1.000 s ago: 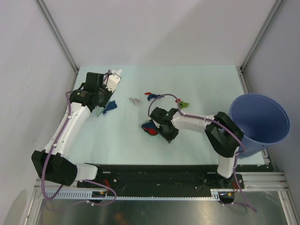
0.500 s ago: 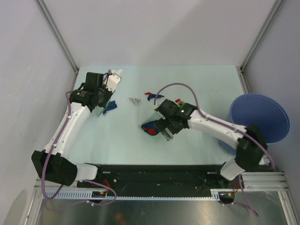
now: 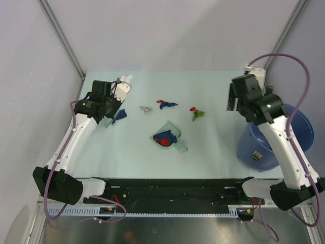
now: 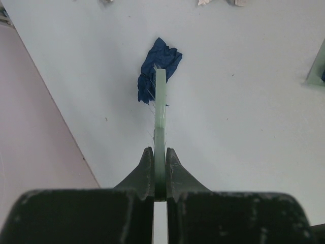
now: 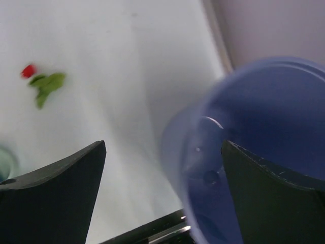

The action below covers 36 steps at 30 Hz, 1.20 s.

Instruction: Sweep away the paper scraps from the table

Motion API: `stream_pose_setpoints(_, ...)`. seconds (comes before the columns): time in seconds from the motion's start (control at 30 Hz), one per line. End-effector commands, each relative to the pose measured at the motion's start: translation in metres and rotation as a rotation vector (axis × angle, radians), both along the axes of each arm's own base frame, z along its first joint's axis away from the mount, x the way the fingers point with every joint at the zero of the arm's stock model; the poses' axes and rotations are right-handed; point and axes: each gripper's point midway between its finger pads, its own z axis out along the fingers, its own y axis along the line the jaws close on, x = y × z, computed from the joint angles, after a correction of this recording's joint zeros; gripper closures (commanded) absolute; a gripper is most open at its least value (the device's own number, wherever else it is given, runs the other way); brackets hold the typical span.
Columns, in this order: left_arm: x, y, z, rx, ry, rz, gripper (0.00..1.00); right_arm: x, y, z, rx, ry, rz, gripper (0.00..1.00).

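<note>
The right gripper lowers toward the bucket next, then brings its open fingers down over the bucket's rim facing the scraps.
Paper scraps lie on the pale table: a dark blue one, a grey one, a red-and-blue one, a red one and a green one. My left gripper is shut on the thin green brush, whose tip touches the dark blue scrap. The sage dustpan rests alone mid-table with red and blue scraps in it. My right gripper hangs open and empty, raised beside the bucket.
A large blue bucket stands at the table's right edge, under the right arm. Grey walls with metal posts close in the left, back and right sides. The black front rail runs along the near edge.
My right gripper opened, let go of the dustpan and swung up and right to the bucket. The dustpan stays on the table. The left arm has not moved.
</note>
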Motion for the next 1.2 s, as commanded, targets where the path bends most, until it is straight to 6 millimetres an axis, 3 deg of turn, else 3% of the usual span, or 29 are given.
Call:
stream_pose_setpoints(0.0,-0.001,0.002,0.015,-0.002,-0.055,-0.018,1.00,-0.024,-0.062,0.003,-0.040,-0.038,-0.235,0.00)
stream_pose_setpoints(0.07,0.000,0.001,0.016,-0.002,-0.058,-0.021,1.00,-0.027,-0.065,-0.005,-0.015,-0.017,-0.221,0.00)
stream_pose_setpoints(0.1,0.000,0.001,0.017,-0.001,-0.060,-0.023,1.00,-0.025,-0.058,-0.018,0.027,0.017,-0.185,0.00)
stream_pose_setpoints(0.2,0.000,-0.001,0.018,-0.010,-0.063,-0.030,1.00,-0.029,-0.063,-0.041,0.060,0.080,-0.193,0.01)
stream_pose_setpoints(0.27,-0.001,-0.002,0.017,-0.015,-0.060,-0.033,1.00,-0.030,-0.065,-0.053,0.090,0.127,-0.183,0.09)
stream_pose_setpoints(0.3,-0.001,-0.002,0.017,-0.015,-0.060,-0.033,1.00,-0.029,-0.064,-0.056,0.106,0.132,-0.177,0.16)
stream_pose_setpoints(0.33,-0.002,-0.003,0.017,-0.019,-0.059,-0.038,1.00,-0.028,-0.062,-0.058,0.115,0.139,-0.164,0.36)
stream_pose_setpoints(0.4,-0.003,-0.004,0.015,-0.021,-0.054,-0.045,1.00,-0.021,-0.050,-0.060,0.154,0.141,-0.097,0.54)
stream_pose_setpoints(0.5,-0.003,-0.005,0.015,-0.024,-0.053,-0.051,1.00,-0.011,-0.040,-0.058,0.165,0.135,-0.020,1.00)
stream_pose_setpoints(0.63,-0.003,-0.004,0.015,-0.021,-0.055,-0.055,1.00,0.015,-0.028,-0.046,0.122,0.102,0.128,1.00)
stream_pose_setpoints(0.77,-0.003,-0.003,0.018,-0.012,-0.063,-0.056,1.00,0.057,0.006,-0.013,0.105,0.007,0.363,1.00)
stream_pose_setpoints(0.87,-0.004,-0.001,0.019,-0.004,-0.066,-0.054,1.00,0.090,0.032,-0.006,0.069,-0.016,0.515,1.00)
stream_pose_setpoints(0.9,-0.004,-0.001,0.019,-0.004,-0.068,-0.052,1.00,0.099,0.045,0.011,0.076,-0.064,0.576,1.00)
stream_pose_setpoints(0.93,-0.004,0.000,0.019,-0.003,-0.066,-0.051,1.00,0.114,0.052,-0.001,0.071,-0.033,0.598,1.00)
stream_pose_setpoints(1.0,-0.006,0.001,0.018,0.001,-0.067,-0.052,1.00,0.128,0.055,0.007,0.052,-0.032,0.615,1.00)
stream_pose_setpoints(1.1,-0.009,0.002,0.015,0.007,-0.063,-0.055,1.00,0.148,0.056,-0.022,-0.012,0.081,0.632,1.00)
stream_pose_setpoints(1.13,-0.009,0.003,0.015,0.010,-0.062,-0.054,1.00,0.155,0.054,-0.013,-0.062,0.074,0.612,1.00)
stream_pose_setpoints(1.17,-0.010,0.004,0.013,0.013,-0.058,-0.054,1.00,0.158,0.053,-0.039,-0.094,0.173,0.615,1.00)
